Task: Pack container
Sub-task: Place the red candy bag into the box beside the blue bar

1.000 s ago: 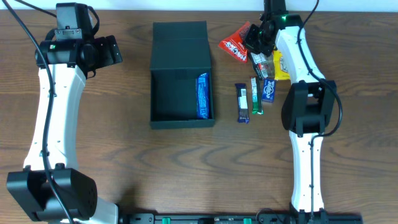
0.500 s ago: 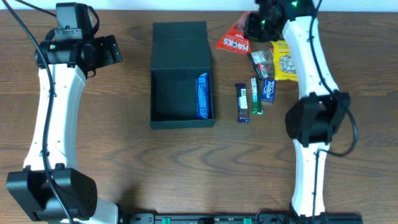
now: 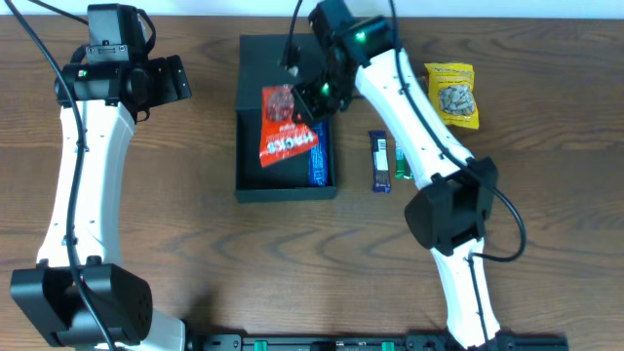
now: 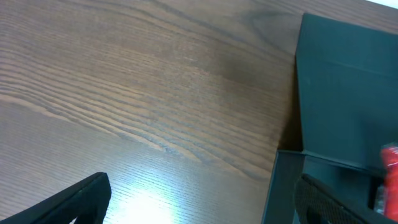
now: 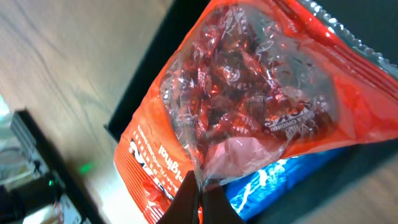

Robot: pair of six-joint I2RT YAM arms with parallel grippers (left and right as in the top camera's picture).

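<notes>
My right gripper carries the red candy bag hanging down into the container (image 3: 255, 174) next, into the open space beside the blue packet (image 3: 319, 164).
The dark teal-black container (image 3: 255, 174) lies open at the table's upper middle, its flap lid (image 3: 283, 57) folded back. A blue packet (image 3: 319, 164) lies along its right inside wall. My right gripper (image 3: 310, 100) is shut on a corner of a red candy bag (image 3: 283, 136) and holds it hanging over the container; in the right wrist view the bag (image 5: 249, 106) fills the frame above the pinched jaws (image 5: 199, 199), with the blue packet (image 5: 280, 180) beneath. My left gripper (image 3: 180, 78) is open and empty, left of the container (image 4: 348, 112).
A yellow snack bag (image 3: 453, 95) lies at the upper right. A dark blue bar (image 3: 380, 163) and a green bar (image 3: 400, 164) lie on the table right of the container.
My right gripper has lifted the red candy bag from the pile at the upper right and carried it left, over the container. The left arm has not moved.
</notes>
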